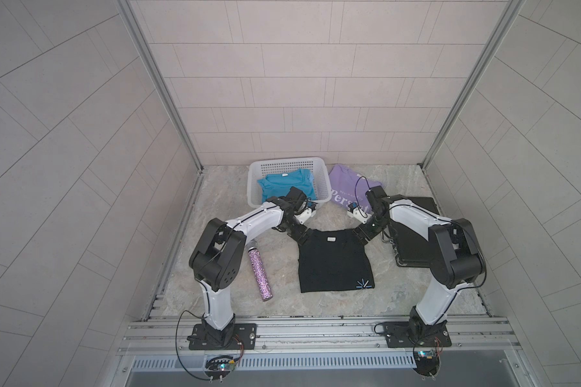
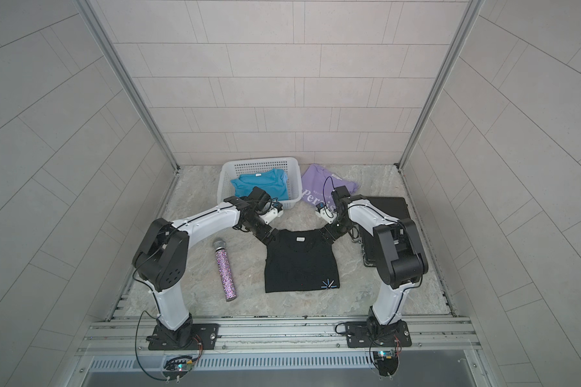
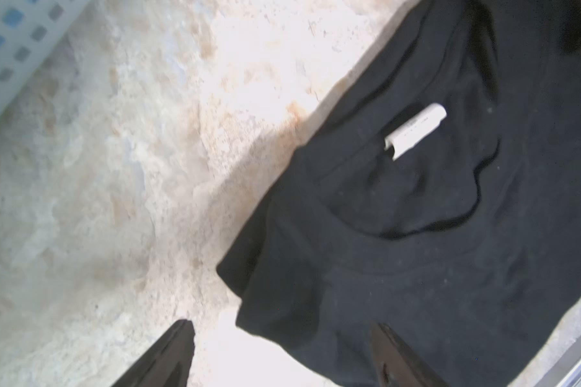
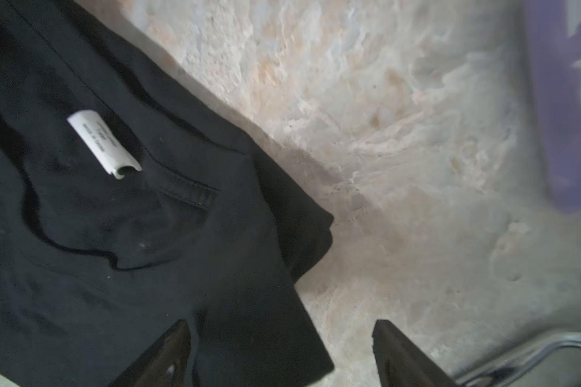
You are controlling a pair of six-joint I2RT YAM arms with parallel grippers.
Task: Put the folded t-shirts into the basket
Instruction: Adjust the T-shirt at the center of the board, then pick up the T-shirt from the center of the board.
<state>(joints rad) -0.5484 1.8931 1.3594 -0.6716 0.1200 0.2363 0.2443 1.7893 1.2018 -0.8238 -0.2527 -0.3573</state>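
Observation:
The black shirt's corner nearest the basket is below my left gripper, and its edge is between the open fingers. My left gripper should lower the fingers astride the corner next and close.
A black folded t-shirt (image 1: 334,264) with a small blue starburst lies flat mid-table in both top views. My left gripper (image 1: 303,237) is at its far left corner. In the left wrist view it (image 3: 282,326) stands open, one finger over the cloth (image 3: 416,234) and one over bare table. My right gripper (image 1: 363,235) is at the far right corner, open (image 4: 280,323) astride the shirt's edge (image 4: 148,234). The white basket (image 1: 289,163) at the back holds a blue folded t-shirt (image 1: 282,187). A lavender "Persist" t-shirt (image 1: 348,187) lies right of the basket.
A glittery pink bottle (image 1: 260,271) lies left of the black shirt, near the left arm. A flat black hard case (image 1: 413,234) sits at the right under the right arm, its metal handle (image 4: 534,351) close to the right gripper. Tiled walls enclose the table.

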